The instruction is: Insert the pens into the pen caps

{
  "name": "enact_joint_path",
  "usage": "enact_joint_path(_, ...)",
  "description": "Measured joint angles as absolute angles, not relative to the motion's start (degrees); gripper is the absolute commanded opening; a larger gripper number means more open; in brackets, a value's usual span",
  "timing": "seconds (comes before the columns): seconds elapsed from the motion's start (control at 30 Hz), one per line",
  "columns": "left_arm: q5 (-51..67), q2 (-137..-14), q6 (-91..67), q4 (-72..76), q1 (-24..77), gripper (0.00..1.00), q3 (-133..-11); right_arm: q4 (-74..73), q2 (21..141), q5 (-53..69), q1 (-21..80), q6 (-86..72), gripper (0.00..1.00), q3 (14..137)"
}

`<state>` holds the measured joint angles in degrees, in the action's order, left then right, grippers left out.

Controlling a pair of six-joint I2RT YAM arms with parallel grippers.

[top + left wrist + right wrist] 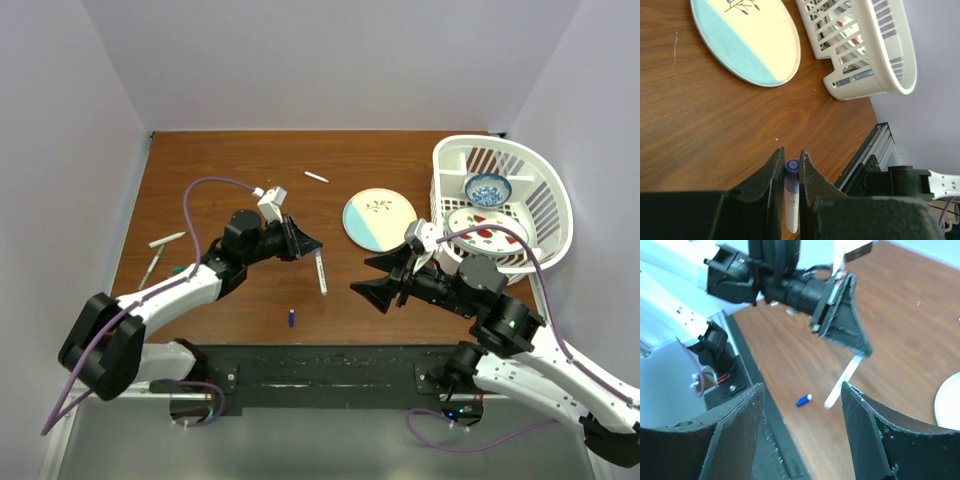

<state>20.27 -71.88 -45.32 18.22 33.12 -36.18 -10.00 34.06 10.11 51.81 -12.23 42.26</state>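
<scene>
I will put the white pen (320,272) down next with my left gripper, on the bare wood between the loose pen cap and the plate, because that spot is clear.
My left gripper (310,245) (790,152) is shut on a white pen (320,272) (791,207) (844,380) with a dark blue pen cap (792,167) on its gripped end. The pen's free end points down toward the table. To the right of that pen, my right gripper (362,275) (801,386) stands open with nothing between its fingers. A loose dark blue pen cap (291,318) (803,400) lies on the wood near the front edge. Two more pens (167,239) (150,268) lie at the left with a small green piece (178,268) beside them. Another pen (316,177) lies at the back.
A cream and pale blue plate (380,220) (747,42) lies right of centre. At the right stands a white basket (545,200) (880,55) with a blue bowl (487,188) and a dish in it. The black base rail (320,362) runs along the near edge.
</scene>
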Motion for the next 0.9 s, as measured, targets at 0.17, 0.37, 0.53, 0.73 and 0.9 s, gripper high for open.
enact_joint_path(0.17,19.29,-81.82,-44.42,17.10,33.12,0.00,-39.86,-13.02,34.50,9.74,51.81,-15.18,0.81,42.19)
enact_joint_path(0.37,15.59,-91.18,-41.78,11.18,33.12,0.35,-44.84,-14.48,35.73,7.20,51.81,-17.10,0.87,42.26)
enact_joint_path(0.53,13.67,-93.58,-38.96,4.56,33.12,0.54,-48.99,-15.46,35.92,5.39,51.81,-18.02,0.88,42.26)
enact_joint_path(0.73,5.87,-95.42,-29.61,-10.17,32.53,0.59,-66.41,-16.32,35.14,5.23,51.81,-18.63,0.88,42.26)
enact_joint_path(0.9,3.20,-103.39,-18.65,-16.88,28.77,0.60,-87.66,-16.08,34.26,5.21,51.81,-18.85,0.88,41.98)
